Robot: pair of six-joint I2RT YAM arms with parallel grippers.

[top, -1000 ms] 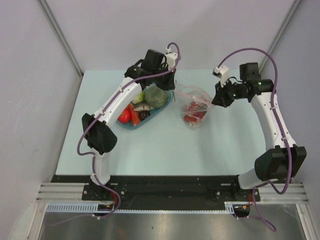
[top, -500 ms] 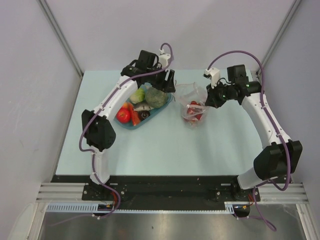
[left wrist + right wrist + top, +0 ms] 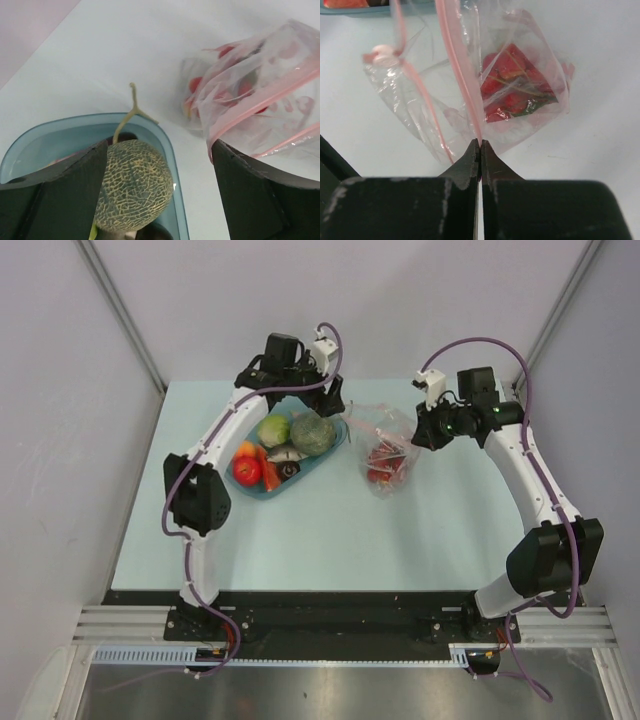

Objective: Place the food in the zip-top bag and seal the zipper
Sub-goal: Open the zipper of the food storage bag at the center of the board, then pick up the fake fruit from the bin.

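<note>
My left gripper is open and should stay open as it moves down next onto the thin, pale stem of the netted melon. The stem sticks out over the tray's rim within easy reach.
A clear zip-top bag (image 3: pixel 386 443) lies right of centre with small red pieces (image 3: pixel 383 457) inside. Its pink zipper (image 3: pixel 457 65) strip runs up to my right gripper (image 3: pixel 480 143), which is shut on the bag's mouth edge (image 3: pixel 421 434). More food sits in a blue tray (image 3: pixel 262 492): a dark green netted melon (image 3: pixel 313 433), light green apple (image 3: pixel 273 430), tomato (image 3: pixel 247 470), orange (image 3: pixel 247 449), grey fish (image 3: pixel 285 453) and eggplant (image 3: pixel 290 470). My left gripper (image 3: pixel 332 408) hangs open over the tray's far right end, between melon (image 3: pixel 132 177) and bag (image 3: pixel 260 100), holding nothing (image 3: pixel 159 150).
The pale blue table (image 3: pixel 330 540) ends at grey walls on the left, far and right sides. The tray rim (image 3: pixel 172 155) lies a short gap from the bag. Both arm bases stand at the near edge.
My left gripper has opened and its wrist has drawn back and leftward over the tray's far end. The right gripper stays shut on the bag, which has shifted slightly.
</note>
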